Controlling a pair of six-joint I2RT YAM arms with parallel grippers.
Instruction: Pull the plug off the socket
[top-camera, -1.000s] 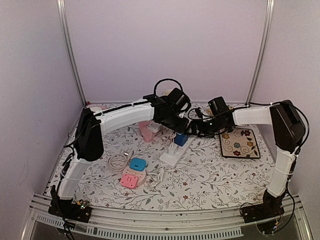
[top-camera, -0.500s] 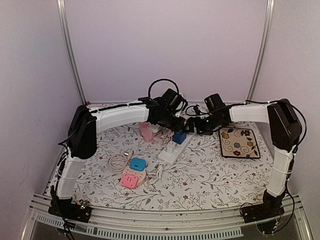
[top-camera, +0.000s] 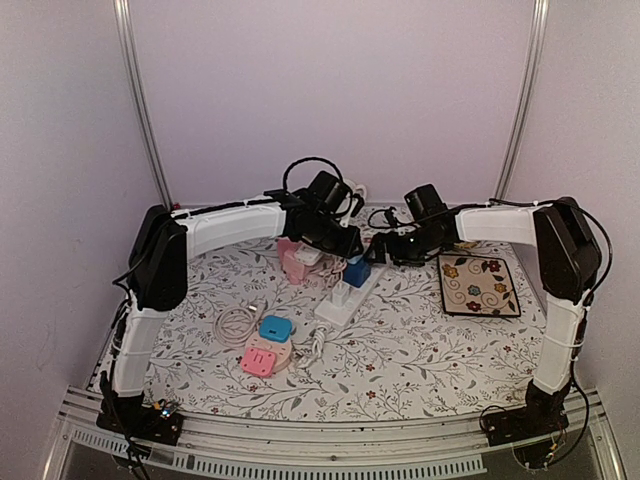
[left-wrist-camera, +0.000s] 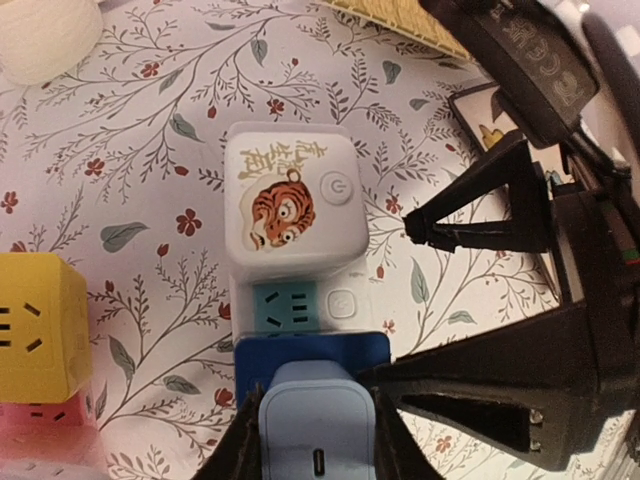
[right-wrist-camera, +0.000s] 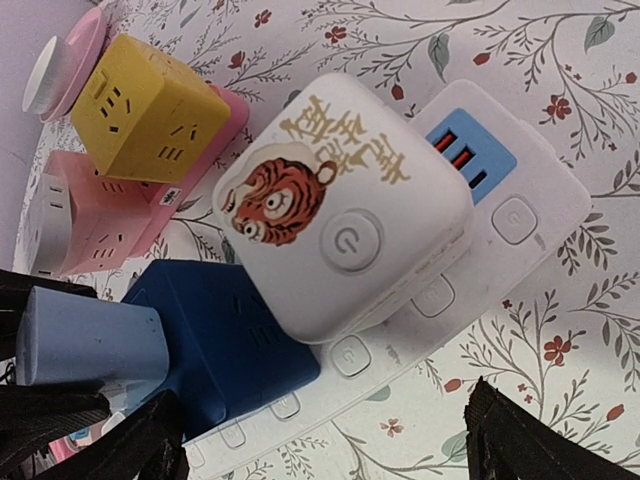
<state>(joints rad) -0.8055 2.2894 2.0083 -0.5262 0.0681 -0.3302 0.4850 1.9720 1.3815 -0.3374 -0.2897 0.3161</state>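
My left gripper should rise, cross to the left in the top view, lower and release the plug, as bare floral mat shows past the pink socket block.
A light blue plug (left-wrist-camera: 318, 430) sits in a dark blue cube socket (left-wrist-camera: 310, 352) on the white power strip (right-wrist-camera: 505, 215). My left gripper (left-wrist-camera: 318, 455) is shut on the light blue plug, one finger on each side. A white cube with a tiger picture (right-wrist-camera: 345, 205) sits on the strip just beyond. My right gripper (right-wrist-camera: 340, 455) is open, its fingers (right-wrist-camera: 545, 440) both to the right of the strip, one against the dark blue cube (right-wrist-camera: 225, 340). In the top view the two grippers (top-camera: 345, 250) (top-camera: 383, 252) meet over the strip's far end (top-camera: 357, 272).
A yellow cube socket (right-wrist-camera: 150, 110) stands on a pink socket block (right-wrist-camera: 80, 215) left of the strip. A white adapter (top-camera: 343, 297) is plugged in nearer. A pink round socket with a cyan cube (top-camera: 265, 345), a coiled white cable (top-camera: 235, 322) and a floral mat (top-camera: 480, 285) lie around.
Both arms have shifted toward the back of the table, the left elbow swinging left. The dark blue cube and the strip's far end moved slightly back with them.
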